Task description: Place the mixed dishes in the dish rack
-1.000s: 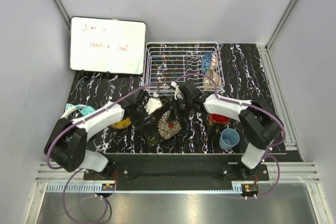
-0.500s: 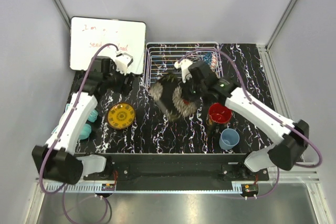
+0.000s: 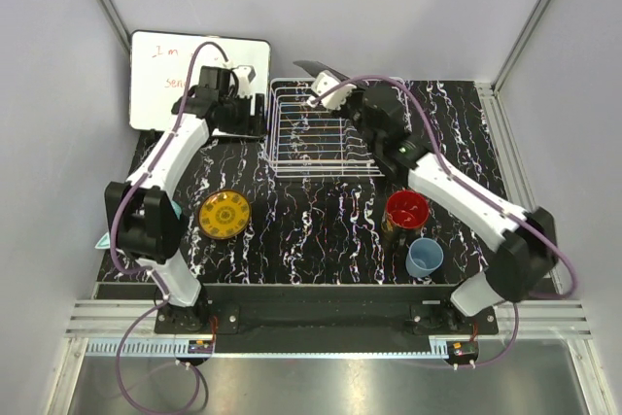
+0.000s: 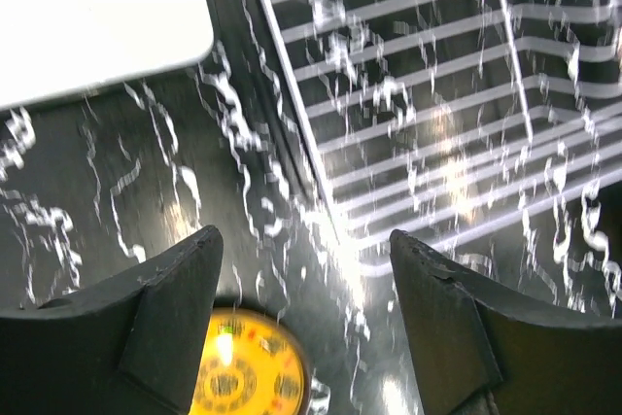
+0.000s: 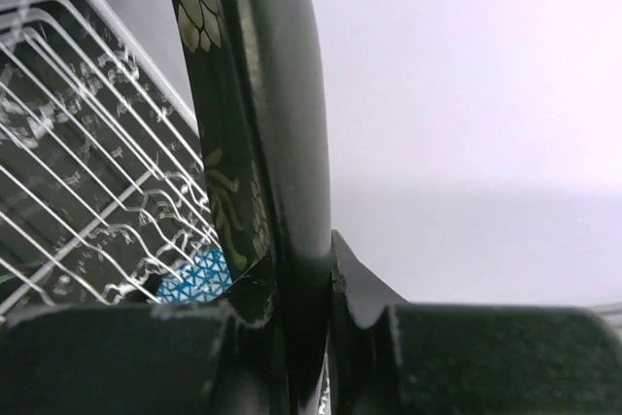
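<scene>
My right gripper will next lower the plate, already on edge, to the rack's back wires by the blue bowl point(image 5: 194, 275) below and release.
My right gripper point(image 3: 337, 92) is shut on the dark rectangular floral plate point(image 3: 315, 69) and holds it on edge, high over the back edge of the white wire dish rack point(image 3: 292, 143). In the right wrist view the plate point(image 5: 277, 123) stands upright between my fingers point(image 5: 418, 337), above the rack wires point(image 5: 78, 143); a bit of the blue patterned bowl point(image 5: 194, 275) shows in the rack. My left gripper point(image 3: 243, 112) is open and empty by the rack's left side. The yellow round plate point(image 3: 224, 214), red mug point(image 3: 406, 211) and light-blue cup point(image 3: 425, 257) sit on the table. The beige bowl is hidden.
The whiteboard point(image 3: 160, 80) leans at the back left, close to my left arm. In the left wrist view the whiteboard point(image 4: 87, 17), the rack's edge point(image 4: 292, 123) and the yellow plate point(image 4: 243, 371) lie below my open gripper point(image 4: 303, 240). Grey walls enclose the table.
My right arm has lifted the dark plate from over the middle of the table up and back over the rack. My left arm has swung back to the rack's left side.
</scene>
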Motion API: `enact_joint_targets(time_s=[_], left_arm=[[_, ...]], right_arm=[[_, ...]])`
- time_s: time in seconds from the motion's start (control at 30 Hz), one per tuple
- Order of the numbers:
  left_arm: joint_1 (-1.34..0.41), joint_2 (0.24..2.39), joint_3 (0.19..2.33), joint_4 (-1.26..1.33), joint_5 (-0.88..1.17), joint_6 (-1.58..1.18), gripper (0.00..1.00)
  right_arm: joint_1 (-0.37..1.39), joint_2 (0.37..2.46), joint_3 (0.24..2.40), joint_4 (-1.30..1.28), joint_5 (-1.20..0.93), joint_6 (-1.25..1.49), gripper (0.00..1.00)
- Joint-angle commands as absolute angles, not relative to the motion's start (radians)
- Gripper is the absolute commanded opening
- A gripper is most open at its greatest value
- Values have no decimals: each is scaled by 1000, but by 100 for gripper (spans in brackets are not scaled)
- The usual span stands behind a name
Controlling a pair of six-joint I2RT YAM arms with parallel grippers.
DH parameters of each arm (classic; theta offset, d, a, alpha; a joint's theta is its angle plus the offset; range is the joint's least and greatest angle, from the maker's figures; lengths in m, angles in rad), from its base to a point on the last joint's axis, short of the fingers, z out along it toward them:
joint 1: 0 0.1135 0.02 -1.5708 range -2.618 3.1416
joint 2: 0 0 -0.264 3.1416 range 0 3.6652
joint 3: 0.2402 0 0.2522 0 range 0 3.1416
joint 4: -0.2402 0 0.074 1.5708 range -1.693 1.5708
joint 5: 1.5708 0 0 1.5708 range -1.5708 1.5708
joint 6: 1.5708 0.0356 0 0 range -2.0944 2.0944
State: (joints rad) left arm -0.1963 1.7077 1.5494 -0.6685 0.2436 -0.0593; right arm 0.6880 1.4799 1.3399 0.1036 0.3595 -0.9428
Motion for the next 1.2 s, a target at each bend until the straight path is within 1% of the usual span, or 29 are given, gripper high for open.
enact_joint_targets(time_s=[0.0, 0.17, 0.37, 0.6, 0.7, 0.77, 0.8, 0.87, 0.93, 1.17], left_arm=[[-228, 1770, 1614, -600, 198, -98, 73], [-273, 1819, 1577, -566, 144, -57, 72], [-287, 1888, 1557, -531, 129, -40, 72], [-287, 1905, 1533, -515, 109, 27, 70], [-287, 1901, 1496, -506, 100, 60, 72], [-288, 1884, 1461, -480, 97, 86, 72], [-288, 1881, 1430, -473, 98, 109, 70], [-288, 1872, 1407, -460, 98, 126, 58], [-290, 1868, 1387, -457, 101, 143, 53], [-290, 1844, 1364, -443, 106, 147, 53]], right_arm=[[603, 1566, 1512, 358, 313, -1072, 0], [555, 1689, 1601, 321, 261, -1152, 0], [502, 1756, 1680, 272, 193, -1164, 0], [459, 1801, 1700, 183, 132, -1170, 0], [457, 1802, 1672, 178, 135, -1157, 0], [459, 1789, 1635, 175, 143, -1137, 0], [457, 1781, 1617, 170, 134, -1132, 0], [459, 1758, 1557, 179, 137, -1131, 0], [457, 1744, 1525, 196, 132, -1132, 0], [457, 1766, 1503, 212, 106, -1121, 0]])
